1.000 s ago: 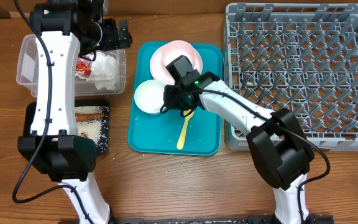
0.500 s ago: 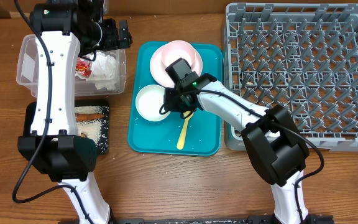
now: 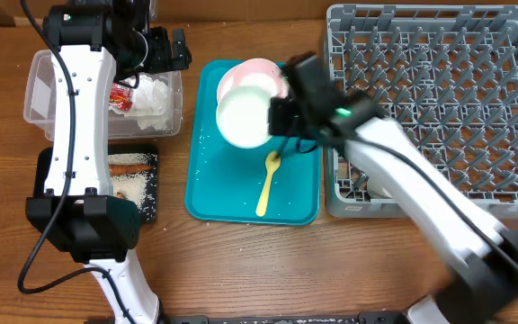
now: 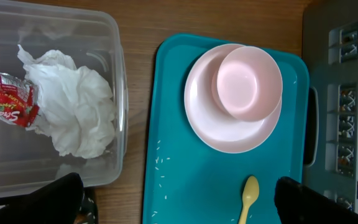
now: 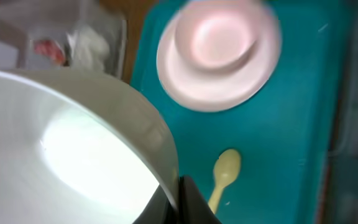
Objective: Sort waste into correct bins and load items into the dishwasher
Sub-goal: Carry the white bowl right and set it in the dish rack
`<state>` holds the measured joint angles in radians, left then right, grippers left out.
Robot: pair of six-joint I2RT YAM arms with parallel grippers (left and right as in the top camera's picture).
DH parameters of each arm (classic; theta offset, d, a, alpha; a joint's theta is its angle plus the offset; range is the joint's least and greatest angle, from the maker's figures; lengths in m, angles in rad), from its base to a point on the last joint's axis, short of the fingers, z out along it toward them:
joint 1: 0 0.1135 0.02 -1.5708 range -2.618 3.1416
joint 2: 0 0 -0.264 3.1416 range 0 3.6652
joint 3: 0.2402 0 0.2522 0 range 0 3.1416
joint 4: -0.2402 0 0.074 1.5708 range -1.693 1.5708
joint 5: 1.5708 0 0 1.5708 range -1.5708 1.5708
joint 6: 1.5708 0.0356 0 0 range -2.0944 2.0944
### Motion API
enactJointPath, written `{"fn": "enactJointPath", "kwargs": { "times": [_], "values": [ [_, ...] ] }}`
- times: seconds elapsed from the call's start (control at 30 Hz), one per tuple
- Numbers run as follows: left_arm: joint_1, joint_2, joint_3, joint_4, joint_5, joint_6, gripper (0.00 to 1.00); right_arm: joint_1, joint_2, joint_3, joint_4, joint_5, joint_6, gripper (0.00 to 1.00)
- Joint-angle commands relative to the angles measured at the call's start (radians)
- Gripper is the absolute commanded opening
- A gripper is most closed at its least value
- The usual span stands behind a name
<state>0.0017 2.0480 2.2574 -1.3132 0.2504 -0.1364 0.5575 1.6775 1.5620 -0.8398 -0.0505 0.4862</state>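
Observation:
My right gripper moves outward, then down onto the rack's far corner (image 3: 376, 43) by the teal tray (image 3: 214, 193) next to release the white bowl, since the rack's wires there stand empty.
My right gripper (image 3: 277, 115) is shut on the rim of a white bowl (image 3: 244, 117) and holds it above the teal tray (image 3: 214, 193); the bowl fills the right wrist view (image 5: 73, 155). A pink plate (image 4: 232, 127) with another bowl (image 4: 247, 81) on it lies at the tray's far end. The yellow spoon (image 3: 266, 183) lies on the tray. My left gripper (image 4: 179, 202) is open and empty, high above the tray's left edge. The clear tub (image 3: 39, 85) holds the white napkin (image 4: 73, 109) and the red wrapper (image 4: 8, 106). The black tray (image 3: 147, 202) holds rice and orange food. The grey rack (image 3: 439, 99) stands right.
A few rice grains (image 4: 160, 163) lie on the teal tray. My left arm's white links (image 3: 79, 135) stand over the tub and the black tray. The rack's front left corner (image 3: 344, 202) lies next to the teal tray.
My right gripper has lifted the white bowl off the tray and swung up and right with it. The left arm has not moved.

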Motion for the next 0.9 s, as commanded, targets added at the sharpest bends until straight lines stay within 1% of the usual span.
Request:
{"fn": "enactJointPath", "kwargs": {
  "times": [0.0, 0.03, 0.1, 0.13, 0.2, 0.27, 0.33, 0.4, 0.47, 0.6, 0.63, 0.73, 0.77, 0.87],
  "values": [
    [-0.001, -0.004, 0.016, 0.001, 0.001, -0.010, 1.00, -0.053, -0.175, 0.011, -0.040, 0.338, -0.023, 0.04],
    [-0.001, -0.004, 0.016, 0.001, 0.001, -0.010, 1.00, -0.066, -0.198, 0.011, -0.048, 0.395, -0.023, 0.04],
    [-0.001, -0.004, 0.016, 0.001, 0.001, -0.010, 1.00, -0.100, -0.243, 0.011, -0.078, 0.621, -0.023, 0.04],
    [-0.001, -0.004, 0.016, 0.001, 0.001, -0.010, 1.00, -0.106, -0.248, 0.011, -0.086, 0.706, -0.023, 0.04],
    [-0.001, -0.004, 0.016, 0.001, 0.001, -0.010, 1.00, -0.118, -0.249, 0.011, -0.097, 0.938, -0.023, 0.04],
    [-0.001, -0.004, 0.016, 0.001, 0.001, -0.010, 1.00, -0.121, -0.232, 0.011, -0.091, 1.066, -0.037, 0.04],
    [-0.001, -0.004, 0.016, 0.001, 0.001, -0.010, 1.00, -0.121, -0.204, 0.011, -0.058, 1.160, -0.090, 0.04],
    [-0.001, -0.004, 0.016, 0.001, 0.001, -0.010, 1.00, -0.121, -0.168, 0.011, 0.002, 1.257, -0.145, 0.04],
    [-0.001, -0.004, 0.016, 0.001, 0.001, -0.010, 1.00, -0.127, -0.120, 0.011, 0.104, 1.357, -0.217, 0.04],
    [-0.001, -0.004, 0.016, 0.001, 0.001, -0.010, 1.00, -0.178, 0.000, 0.011, 0.392, 1.392, -0.436, 0.04],
    [-0.001, -0.004, 0.016, 0.001, 0.001, -0.010, 1.00, -0.192, 0.023, 0.011, 0.436, 1.392, -0.465, 0.04],
    [-0.001, -0.004, 0.016, 0.001, 0.001, -0.010, 1.00, -0.262, 0.132, 0.011, 0.621, 1.336, -0.609, 0.04],
    [-0.001, -0.004, 0.016, 0.001, 0.001, -0.010, 1.00, -0.288, 0.174, 0.011, 0.664, 1.310, -0.627, 0.04],
    [-0.001, -0.004, 0.016, 0.001, 0.001, -0.010, 1.00, -0.319, 0.235, 0.011, 0.712, 1.240, -0.629, 0.04]
  ]
}}
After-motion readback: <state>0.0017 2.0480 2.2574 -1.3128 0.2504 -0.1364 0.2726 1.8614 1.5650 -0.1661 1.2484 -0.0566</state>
